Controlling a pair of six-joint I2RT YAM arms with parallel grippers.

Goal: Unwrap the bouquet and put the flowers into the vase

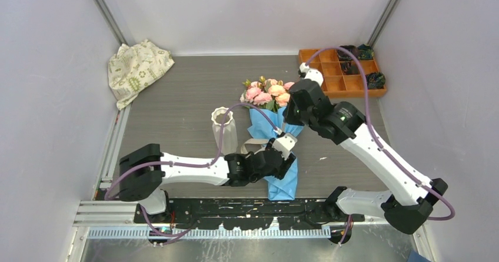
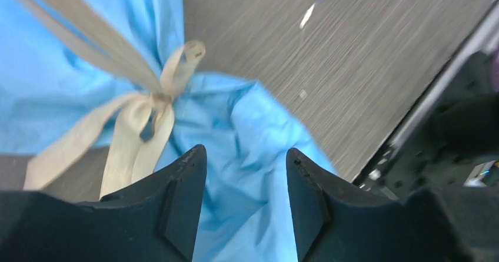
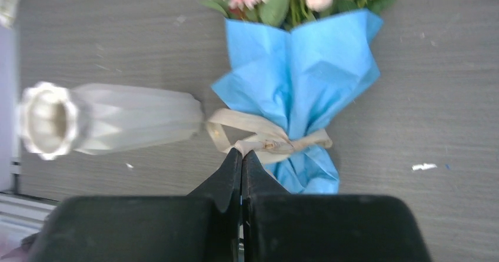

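Observation:
The ribbon [image 3: 265, 141] still binds the blue paper, so my right gripper will next pull up, toward the right in the top view over bare tabletop, and release the piece of ribbon.
The bouquet [image 1: 268, 106] lies on the table, its pink and peach flowers [image 1: 268, 91] at the far end and the blue paper [image 3: 306, 73] narrowing towards me. The beige ribbon [image 3: 265, 141] is tied in a bow around the paper's waist. My right gripper [image 3: 242, 153] is shut, with a bit of that ribbon pinched at its tips. In the left wrist view, ribbon [image 2: 156, 97] strands run taut to the upper left. My left gripper [image 2: 246, 150] is half open above the bouquet's near end, and blue paper [image 2: 247, 115] lies below the gap between its fingers. The white ribbed vase [image 1: 223, 129] stands upright just left of the bouquet.
A cream patterned cloth [image 1: 136, 68] is bunched in the far left corner. An orange compartment tray [image 1: 341, 73] with dark items sits at the far right. White walls close in both sides, and a metal rail [image 1: 206, 231] runs along the near edge.

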